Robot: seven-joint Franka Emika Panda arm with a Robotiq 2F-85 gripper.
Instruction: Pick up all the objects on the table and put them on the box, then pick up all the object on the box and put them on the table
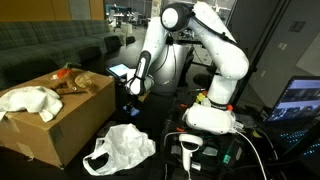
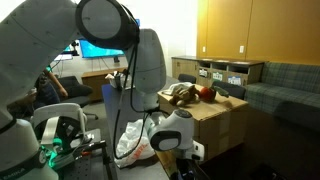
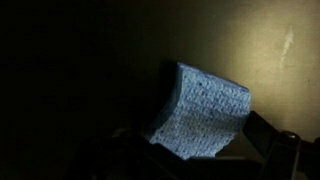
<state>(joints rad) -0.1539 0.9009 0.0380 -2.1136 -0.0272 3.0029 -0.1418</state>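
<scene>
The blue square is already between my wide-open fingers, so I will keep my gripper low beside the box (image 1: 60,125) and close the fingers across the square.
In the wrist view a flat blue square (image 3: 205,105), slightly bent, fills the space just ahead of my gripper (image 3: 198,142). One dark fingertip (image 3: 268,140) stands to its right, and the jaws are wide apart around it without pressing it. In an exterior view my gripper (image 1: 133,90) hangs low beside the box (image 1: 60,125), by the blue square (image 1: 119,70). On the box lie a white cloth (image 1: 30,100), an orange-red piece (image 1: 65,72) and brown pieces (image 1: 80,84). A white plastic bag (image 1: 120,148) lies on the black table (image 1: 150,125).
A white device (image 1: 190,150) stands near the robot base (image 1: 210,118) with cables around it. A glowing laptop screen (image 1: 300,100) is at the edge. A sofa (image 1: 50,45) runs behind the box. The box (image 2: 210,115) also shows by cabinets (image 2: 225,72).
</scene>
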